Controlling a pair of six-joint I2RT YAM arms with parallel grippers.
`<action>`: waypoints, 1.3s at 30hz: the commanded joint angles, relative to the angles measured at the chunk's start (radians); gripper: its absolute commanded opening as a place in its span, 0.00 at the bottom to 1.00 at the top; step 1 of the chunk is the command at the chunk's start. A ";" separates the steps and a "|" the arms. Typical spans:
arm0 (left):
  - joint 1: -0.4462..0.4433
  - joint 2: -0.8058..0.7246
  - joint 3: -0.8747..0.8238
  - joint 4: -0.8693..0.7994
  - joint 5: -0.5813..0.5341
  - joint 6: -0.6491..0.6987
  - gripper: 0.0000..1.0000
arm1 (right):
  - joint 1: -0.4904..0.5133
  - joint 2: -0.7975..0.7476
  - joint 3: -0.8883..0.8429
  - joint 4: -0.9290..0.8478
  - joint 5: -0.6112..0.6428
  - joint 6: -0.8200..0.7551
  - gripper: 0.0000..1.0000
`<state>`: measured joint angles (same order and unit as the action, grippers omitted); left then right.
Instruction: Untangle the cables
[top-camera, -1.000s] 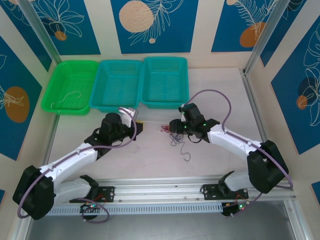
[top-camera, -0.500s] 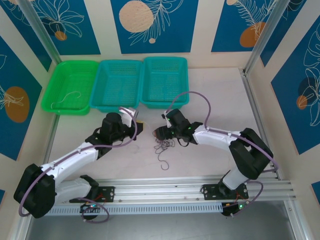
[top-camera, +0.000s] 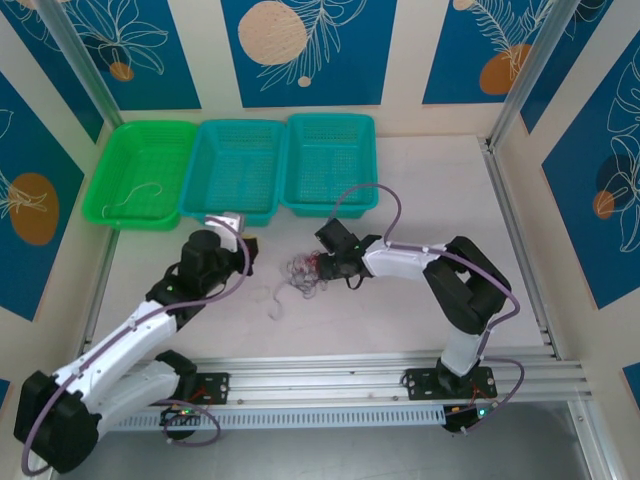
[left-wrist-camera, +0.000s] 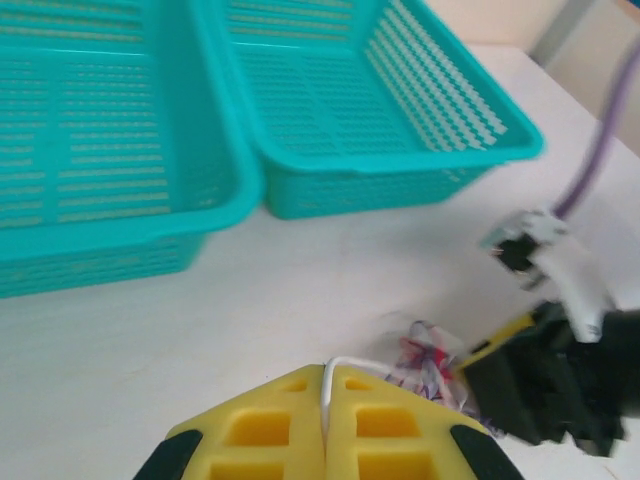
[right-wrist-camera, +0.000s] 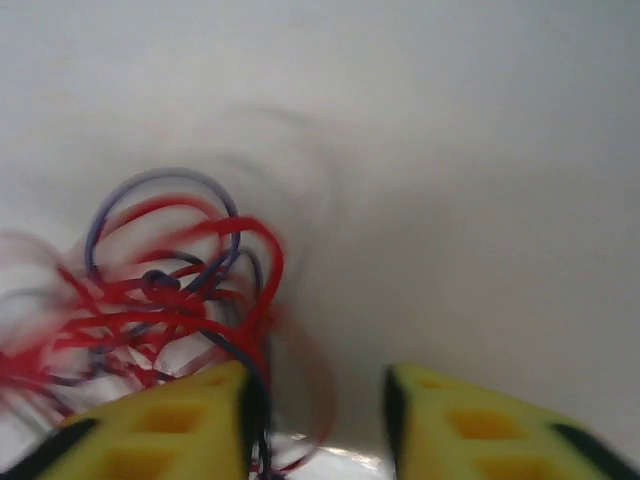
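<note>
I should pull my left gripper away from the tangle (top-camera: 302, 272) (left-wrist-camera: 425, 355) next, then lower it and let go of the white cable before moving back toward the tangle, because that cable runs into the loops.
The cables (top-camera: 300, 272) lie as a small red, dark and whitish tangle on the table between the two arms, with a loose tail curling toward (top-camera: 275, 305). My left gripper (top-camera: 246, 245) is just left of the tangle. In the left wrist view its yellow fingers (left-wrist-camera: 260, 425) are shut on a white cable (left-wrist-camera: 345, 364) that runs to the tangle (left-wrist-camera: 425, 355). My right gripper (top-camera: 328, 264) touches the tangle's right side. In the right wrist view that gripper (right-wrist-camera: 318, 385) is open, with red and dark loops (right-wrist-camera: 180, 290) against its left finger (right-wrist-camera: 170, 420) and a few strands in the gap.
A green basket (top-camera: 120, 215) holding one whitish wire (top-camera: 135, 195) stands at the back left. Two teal baskets (top-camera: 205, 205) (top-camera: 330, 205) stand beside it, close behind the grippers. A metal rail (top-camera: 330, 385) runs along the near edge.
The right gripper moved left and the tangle was dragged left with it, bunching up. The left gripper drew back to the left, still shut on the white cable.
</note>
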<state>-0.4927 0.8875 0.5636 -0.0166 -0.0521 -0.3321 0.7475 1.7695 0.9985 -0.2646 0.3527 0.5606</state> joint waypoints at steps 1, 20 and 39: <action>0.063 -0.051 -0.026 -0.094 -0.124 -0.051 0.00 | -0.073 -0.027 -0.056 -0.148 0.090 0.133 0.24; 0.114 0.135 -0.083 0.043 0.158 -0.057 0.00 | -0.007 -0.272 -0.030 -0.026 0.027 -0.031 0.67; 0.190 -0.045 -0.086 -0.222 -0.195 -0.138 0.00 | -0.114 -0.041 -0.013 -0.183 0.140 0.137 0.21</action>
<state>-0.3473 0.8978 0.4763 -0.1593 -0.1291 -0.4347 0.7292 1.8076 1.0946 -0.3611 0.4416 0.6281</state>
